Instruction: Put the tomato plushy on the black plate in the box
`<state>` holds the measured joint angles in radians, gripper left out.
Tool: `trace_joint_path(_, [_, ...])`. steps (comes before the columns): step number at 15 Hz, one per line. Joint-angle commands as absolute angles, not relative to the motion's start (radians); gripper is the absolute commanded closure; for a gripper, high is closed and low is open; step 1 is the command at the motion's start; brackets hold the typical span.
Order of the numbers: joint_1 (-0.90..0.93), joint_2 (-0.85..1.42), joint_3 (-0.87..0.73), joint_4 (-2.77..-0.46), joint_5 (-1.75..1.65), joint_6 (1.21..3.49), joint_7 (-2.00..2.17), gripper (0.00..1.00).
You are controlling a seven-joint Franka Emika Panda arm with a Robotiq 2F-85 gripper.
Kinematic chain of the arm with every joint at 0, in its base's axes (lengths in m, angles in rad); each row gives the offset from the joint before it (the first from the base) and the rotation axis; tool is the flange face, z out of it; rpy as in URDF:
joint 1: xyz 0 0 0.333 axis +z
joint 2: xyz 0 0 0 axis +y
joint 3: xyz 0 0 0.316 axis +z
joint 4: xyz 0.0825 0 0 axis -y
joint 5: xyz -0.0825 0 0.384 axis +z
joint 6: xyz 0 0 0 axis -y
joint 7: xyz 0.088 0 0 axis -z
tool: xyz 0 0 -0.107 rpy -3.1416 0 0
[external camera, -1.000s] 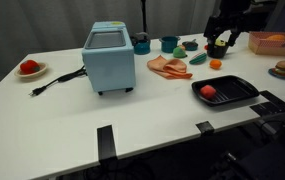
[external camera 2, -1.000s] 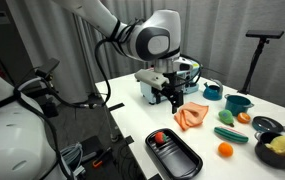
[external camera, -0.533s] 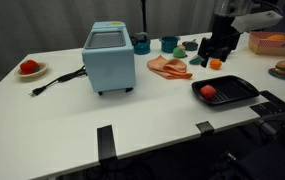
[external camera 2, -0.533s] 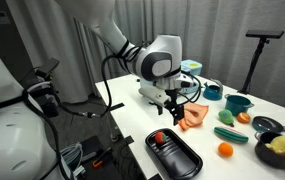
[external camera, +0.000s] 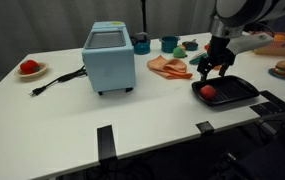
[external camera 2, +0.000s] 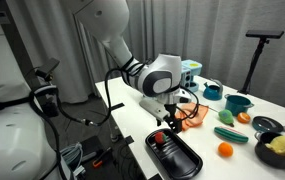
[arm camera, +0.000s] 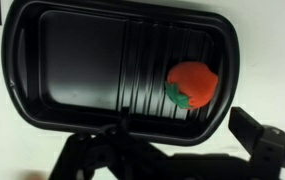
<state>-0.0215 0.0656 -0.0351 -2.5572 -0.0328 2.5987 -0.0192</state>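
To get its open fingers around the tomato plushy [external camera: 208, 92] [arm camera: 192, 84], my gripper will lower into the black plate first, as the plushy lies below, lined up with their gap.
The tomato plushy [external camera: 208, 92] is a small red round toy with a green patch. It lies inside the black plate [external camera: 244, 88], a flat black tray near the table's front edge. In the wrist view the plushy [arm camera: 192, 83] sits at the right of the tray [arm camera: 82, 60]. My gripper [external camera: 213, 66] hovers just above the tray, open and empty, with its fingers [arm camera: 177, 150] spread at the tray's far rim. In an exterior view my gripper [external camera 2: 168, 122] is over the far end of the tray [external camera 2: 182, 160], and the plushy [external camera 2: 161, 137] shows just below it.
A light blue box-shaped appliance [external camera: 109, 57] stands mid-table with a black cable [external camera: 57, 80]. A red item on a tan round plate [external camera: 29, 68] is at the far end. An orange cloth, a teal pot and kettle, an orange [external camera 2: 224, 149] and a green vegetable toy [external camera 2: 229, 134] lie nearby.
My gripper has moved almost straight down, and is now over the black tray. The plushy and the tray have not moved.
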Motion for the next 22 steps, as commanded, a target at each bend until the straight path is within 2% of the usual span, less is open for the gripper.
trace_joint_path(1, [-0.032, 0.115, -0.044, -2.556, -0.042, 2.653, -0.014, 0.0])
trace_joint_path(10, [-0.03, 0.199, -0.055, -2.545, -0.043, 2.675, -0.011, 0.0])
trace_joint_path(11, [-0.03, 0.204, -0.054, -2.544, -0.039, 2.674, -0.011, 0.17])
trace_joint_path(15, [-0.027, 0.223, -0.052, -2.545, -0.038, 2.673, -0.007, 0.51])
trace_joint_path(19, [-0.022, 0.207, -0.058, -2.535, -0.05, 2.652, 0.005, 0.81])
trace_joint_path(22, [-0.023, 0.165, -0.062, -2.52, -0.057, 2.632, 0.009, 0.97])
